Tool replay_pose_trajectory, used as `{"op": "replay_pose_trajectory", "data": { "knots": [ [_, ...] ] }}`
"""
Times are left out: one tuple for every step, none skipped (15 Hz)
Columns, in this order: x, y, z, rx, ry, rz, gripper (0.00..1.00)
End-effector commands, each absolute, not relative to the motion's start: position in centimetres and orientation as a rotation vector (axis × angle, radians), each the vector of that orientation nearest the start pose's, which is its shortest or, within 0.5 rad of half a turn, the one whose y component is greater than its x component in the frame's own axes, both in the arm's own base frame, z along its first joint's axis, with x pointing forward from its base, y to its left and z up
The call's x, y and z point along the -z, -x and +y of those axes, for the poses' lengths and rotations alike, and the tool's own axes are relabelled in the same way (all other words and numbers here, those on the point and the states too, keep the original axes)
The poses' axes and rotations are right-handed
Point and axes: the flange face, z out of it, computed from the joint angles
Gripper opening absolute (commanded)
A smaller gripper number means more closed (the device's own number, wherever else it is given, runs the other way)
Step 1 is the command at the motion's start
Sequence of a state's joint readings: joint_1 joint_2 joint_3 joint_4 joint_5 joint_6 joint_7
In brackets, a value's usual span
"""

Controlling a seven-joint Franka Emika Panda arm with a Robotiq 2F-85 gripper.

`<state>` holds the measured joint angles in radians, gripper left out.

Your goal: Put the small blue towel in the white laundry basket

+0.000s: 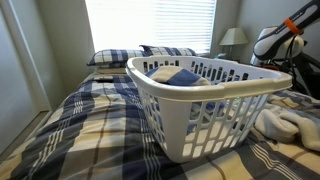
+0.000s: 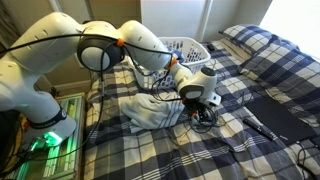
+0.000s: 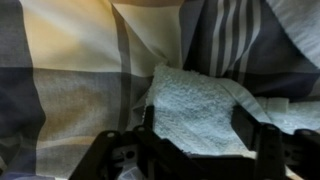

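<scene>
Next, my gripper stays low over the bedding and draws its open fingers together on the towel's fluffy end (image 3: pixel 195 106), since that end already lies between them.
The small blue towel (image 3: pixel 198 100) is pale and fluffy and lies on the plaid bedding, filling the lower middle of the wrist view. My gripper (image 3: pixel 197 128) is open right above it, with one dark finger on each side of it. In an exterior view my gripper (image 2: pixel 200 103) is low over the bed, next to the towel, which looks like a heap of white cloth (image 2: pixel 150 110) there. The white laundry basket (image 1: pixel 190 125) stands on the bed with clothes inside; it also shows behind the arm (image 2: pixel 186 46).
A blue-and-white plaid blanket (image 1: pixel 80 120) covers the bed. Pillows (image 1: pixel 120 56) lie at the head under a bright window, with a lamp (image 1: pixel 234 37) beside them. A dark flat object (image 2: pixel 285 115) and a cable lie on the bed beyond the gripper. A green light shines on the robot's base.
</scene>
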<state>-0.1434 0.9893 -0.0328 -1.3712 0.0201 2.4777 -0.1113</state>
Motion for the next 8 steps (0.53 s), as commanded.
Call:
{"op": "replay_pose_trajectory", "data": {
  "knots": [
    [-11.80,-73.04,-12.58,0.121,3.168,0.119,0.58],
    [-11.57,-72.93,-12.55,0.104,3.165,0.116,0.57],
    [-11.32,-72.83,-12.59,0.087,3.166,0.116,0.51],
    [-11.07,-72.70,-12.61,0.070,3.165,0.113,0.44],
    [-10.90,-72.61,-12.60,0.058,3.166,0.111,0.35],
    [-10.83,-72.59,-12.49,0.051,3.166,0.106,0.29],
    [-10.92,-72.68,-12.32,0.052,3.167,0.100,0.21],
    [-11.18,-72.80,-12.01,0.055,3.165,0.093,0.15]
  ]
}}
